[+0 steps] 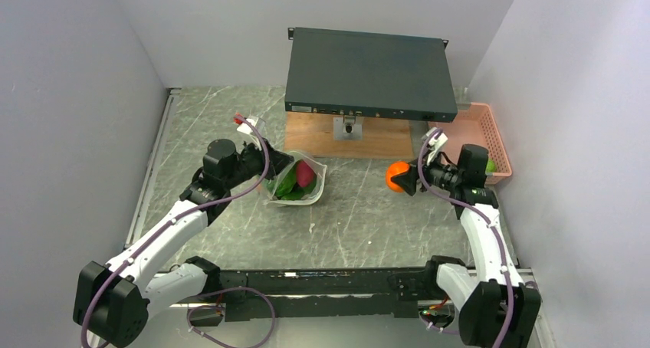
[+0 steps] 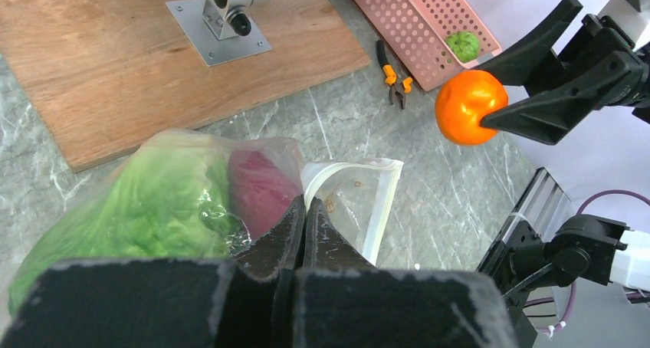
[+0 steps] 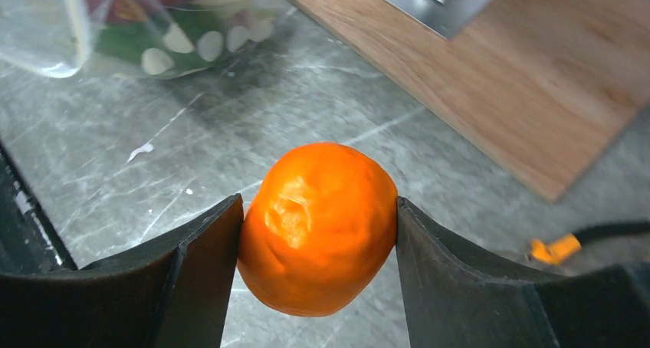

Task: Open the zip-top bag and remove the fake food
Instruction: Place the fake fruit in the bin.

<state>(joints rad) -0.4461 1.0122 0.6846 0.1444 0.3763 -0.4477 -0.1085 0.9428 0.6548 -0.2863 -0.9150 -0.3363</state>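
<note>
Next I need to swing my right gripper over the pink basket to release the orange ball [image 3: 318,233], as the basket stands outward and to the gripper's right in the top view.
The zip-top bag [image 1: 314,188] lies on the table left of centre, its mouth [image 2: 360,198] gaping toward the right. Green lettuce [image 2: 153,202] and a dark red piece [image 2: 260,185] of the fake food are still inside. My left gripper [image 2: 305,204] is shut on the bag's near rim. In the right wrist view the bag [image 3: 153,34] shows its white oval dots. My right gripper [image 3: 318,210] is shut on the orange ball [image 3: 318,233] and holds it above the table, right of the bag [image 1: 395,175].
A pink basket [image 1: 475,126] stands at the back right with a round green piece [image 2: 464,44] in it. Orange-handled pliers [image 2: 395,76] lie beside it. A wooden board [image 1: 383,141] with a metal mount [image 2: 222,18] sits under a dark flat box [image 1: 368,72].
</note>
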